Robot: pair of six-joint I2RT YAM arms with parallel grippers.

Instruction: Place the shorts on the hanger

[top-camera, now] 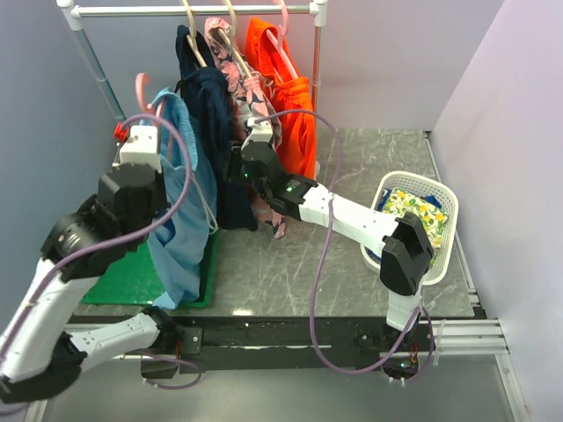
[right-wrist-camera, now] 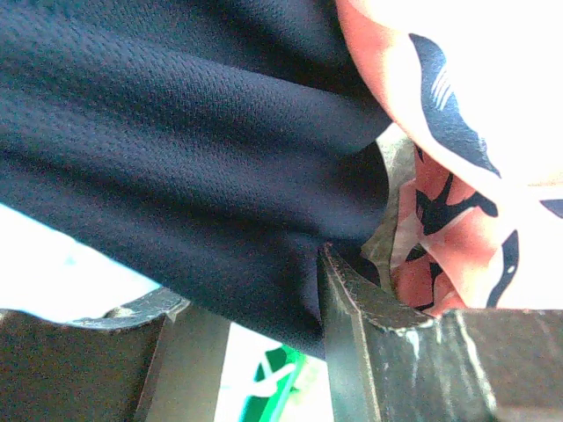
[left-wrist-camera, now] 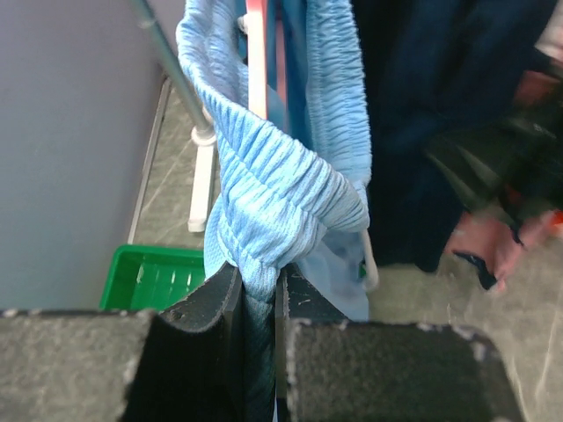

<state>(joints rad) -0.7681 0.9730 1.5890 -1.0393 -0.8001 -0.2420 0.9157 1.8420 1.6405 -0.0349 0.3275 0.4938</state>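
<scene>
I should next move my left gripper outward, put the hanger's hook over the bar's empty left end [top-camera: 126, 11] and let go of the shorts' waistband, because the hook is still short of that end of the bar.
The light blue shorts [top-camera: 182, 207] hang draped over the pink hanger, whose hook [top-camera: 141, 88] sticks up above my left arm. My left gripper [top-camera: 151, 134] is raised beside them. In the left wrist view the left gripper [left-wrist-camera: 259, 294] is shut on the ribbed waistband of the shorts [left-wrist-camera: 281, 185], and the hanger's pink bar [left-wrist-camera: 256, 53] runs up inside the waistband. My right gripper [top-camera: 250, 139] reaches into the clothes on the rack. In the right wrist view a fold of a navy garment [right-wrist-camera: 176, 132] hangs right at the tips of the right gripper.
A white rack [top-camera: 193, 10] at the back holds a navy garment [top-camera: 211, 123], a pink floral garment [top-camera: 239, 70] and orange shorts [top-camera: 295, 105]. A white basket [top-camera: 444, 198] with patterned cloth stands at the right. A green tray [top-camera: 119, 277] lies at the left.
</scene>
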